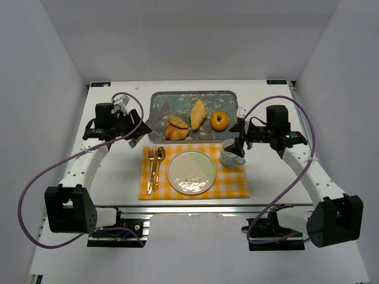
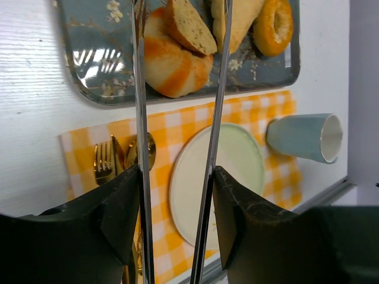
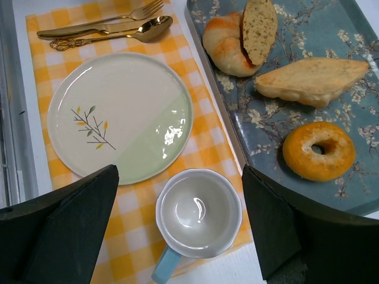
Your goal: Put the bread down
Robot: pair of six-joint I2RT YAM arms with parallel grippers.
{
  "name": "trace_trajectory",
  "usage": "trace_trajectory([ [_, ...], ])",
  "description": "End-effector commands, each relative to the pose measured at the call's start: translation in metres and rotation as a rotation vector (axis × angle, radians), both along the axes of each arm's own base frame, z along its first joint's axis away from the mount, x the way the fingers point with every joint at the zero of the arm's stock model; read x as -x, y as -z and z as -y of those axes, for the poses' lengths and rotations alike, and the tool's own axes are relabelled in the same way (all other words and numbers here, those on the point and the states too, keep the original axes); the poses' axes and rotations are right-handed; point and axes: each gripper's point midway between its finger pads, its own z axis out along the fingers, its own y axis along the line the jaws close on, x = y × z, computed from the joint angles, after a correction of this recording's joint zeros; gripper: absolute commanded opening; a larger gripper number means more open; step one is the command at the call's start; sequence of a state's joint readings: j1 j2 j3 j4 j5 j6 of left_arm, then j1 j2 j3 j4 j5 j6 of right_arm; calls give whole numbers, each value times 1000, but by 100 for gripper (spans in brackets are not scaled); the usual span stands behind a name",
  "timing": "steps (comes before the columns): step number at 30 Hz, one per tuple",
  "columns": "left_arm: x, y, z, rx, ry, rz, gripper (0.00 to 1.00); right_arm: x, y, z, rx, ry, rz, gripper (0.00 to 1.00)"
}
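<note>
I will next move my left gripper down and to the right in the top view, toward the seeded slice (image 2: 190, 26). Then I will squeeze the tongs (image 2: 142, 118) with it, because the arms of the tongs stand apart.
Three breads lie on the blue flowered tray (image 1: 160, 102): a round roll with a seeded slice leaning on it (image 1: 176, 128), a long pointed piece (image 1: 198, 113) and a ring-shaped one (image 1: 219, 120). My left gripper (image 2: 176, 171) is shut on metal tongs (image 2: 142, 118). The tongs' two arms stand apart and reach over the roll (image 2: 172, 62) and slice (image 2: 189, 26) without gripping either. In the top view this gripper (image 1: 125, 121) hangs left of the tray. My right gripper (image 3: 179, 177) is open, empty, directly above the blue cup (image 3: 198, 213).
A white and green plate (image 1: 190, 171) sits on a yellow checked placemat (image 1: 234, 183) in front of the tray. A gold fork, knife and spoon (image 1: 155, 168) lie left of the plate. The cup (image 1: 232, 152) stands right of it. White walls enclose the table.
</note>
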State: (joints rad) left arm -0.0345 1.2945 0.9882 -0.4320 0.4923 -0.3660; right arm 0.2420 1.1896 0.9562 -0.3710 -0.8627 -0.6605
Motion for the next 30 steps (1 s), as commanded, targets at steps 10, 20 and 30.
trace_trajectory([
  [10, -3, -1, 18, 79, 40, -49, 60, 4, -6, 1, -23, 1, 26, 89],
  [20, -14, 14, 39, 109, 100, -83, 57, 3, -6, 2, -26, 5, 28, 89],
  [30, -18, 20, 48, 113, 119, -94, 27, 3, -4, 5, -21, 15, 27, 89],
])
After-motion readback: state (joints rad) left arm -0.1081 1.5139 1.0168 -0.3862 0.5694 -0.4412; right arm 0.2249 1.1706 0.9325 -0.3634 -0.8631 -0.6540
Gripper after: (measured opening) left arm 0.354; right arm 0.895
